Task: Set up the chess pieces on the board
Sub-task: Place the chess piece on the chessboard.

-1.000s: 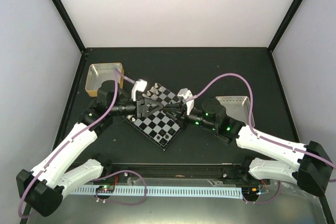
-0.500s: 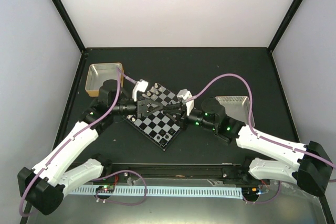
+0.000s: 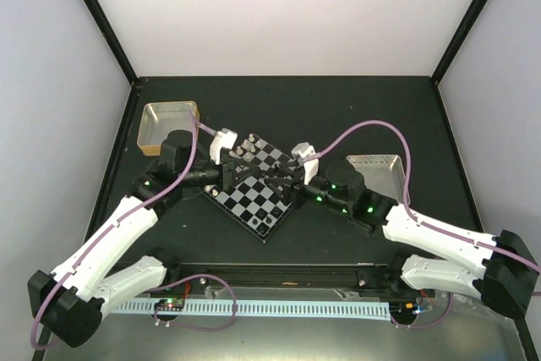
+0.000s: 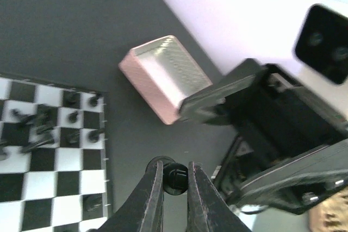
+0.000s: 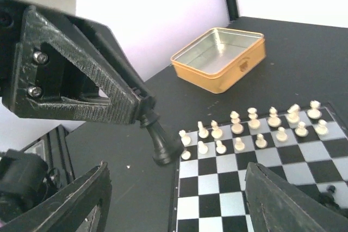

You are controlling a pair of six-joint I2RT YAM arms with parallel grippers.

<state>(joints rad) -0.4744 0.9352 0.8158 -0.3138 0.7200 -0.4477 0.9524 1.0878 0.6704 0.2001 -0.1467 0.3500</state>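
My left gripper moves down across to release the black piece on the board's empty white edge square next, since that square is below and to its right in the top view.
The board (image 3: 254,200) lies turned like a diamond between my arms. White chess pieces (image 5: 250,129) stand in two rows along its far-left edge, and black ones (image 4: 70,118) crowd the opposite side. My left gripper (image 4: 175,180) is shut on the head of a black chess piece (image 5: 159,139). That piece hangs tilted, its base above the board. My right gripper (image 5: 176,172) faces it, open wide and holding nothing. From above, the left gripper (image 3: 239,177) and right gripper (image 3: 283,177) meet over the board's middle.
A gold-rimmed tray (image 3: 169,124) sits at the back left of the board. A pink-rimmed tray (image 4: 163,77) stands to the right, by my right arm's wrist (image 3: 351,188). Black side rails bound the dark table.
The right gripper's jaws have spread wide and it has drawn back slightly to the right. The left gripper closed on the black piece and keeps hold of it.
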